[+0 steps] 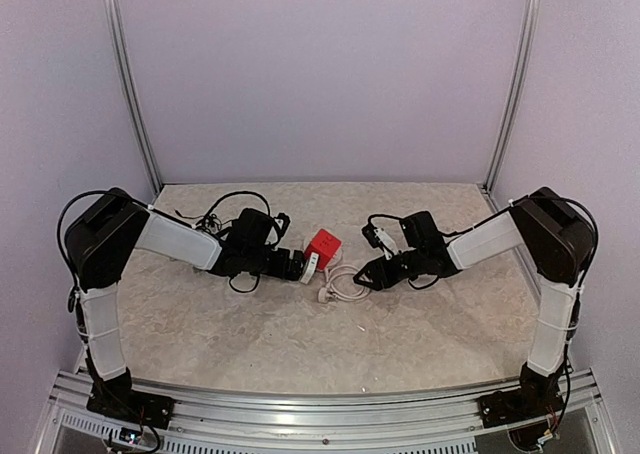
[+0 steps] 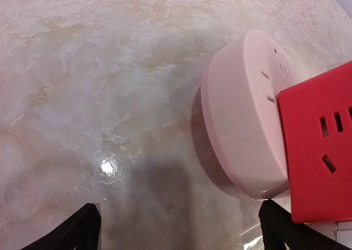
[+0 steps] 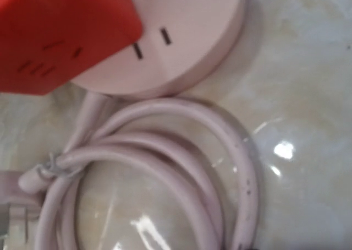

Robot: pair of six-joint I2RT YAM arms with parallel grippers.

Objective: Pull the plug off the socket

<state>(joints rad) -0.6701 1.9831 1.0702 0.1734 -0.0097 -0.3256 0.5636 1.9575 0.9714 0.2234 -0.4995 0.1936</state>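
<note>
The left gripper should next turn and put its fingers on both sides of the narrow white piece by the cube, as that piece is to the gripper's right in the wrist view.
The red socket cube point(image 1: 322, 245) sits mid-table, joined to a flat white piece with small slots point(image 1: 312, 264). A white cable point(image 1: 345, 282) coils from that piece and ends in a white plug point(image 1: 325, 296) lying on the table. My left gripper point(image 1: 302, 266) is open just left of the white piece. In the left wrist view its gripper point(image 2: 181, 233) is empty, the right fingertip point(image 2: 278, 228) at the edge of the white piece point(image 2: 242, 112), the cube point(image 2: 319, 151) beyond. My right gripper point(image 1: 363, 276) hovers over the coil point(image 3: 165, 167); its fingers do not show. The cube point(image 3: 60, 30) shows in that view.
The marbled table point(image 1: 250, 324) is walled by pale panels at the back and sides. Black cables point(image 1: 215, 214) trail behind the left wrist. The plug's end point(image 3: 11, 219) lies at the lower left of the right wrist view.
</note>
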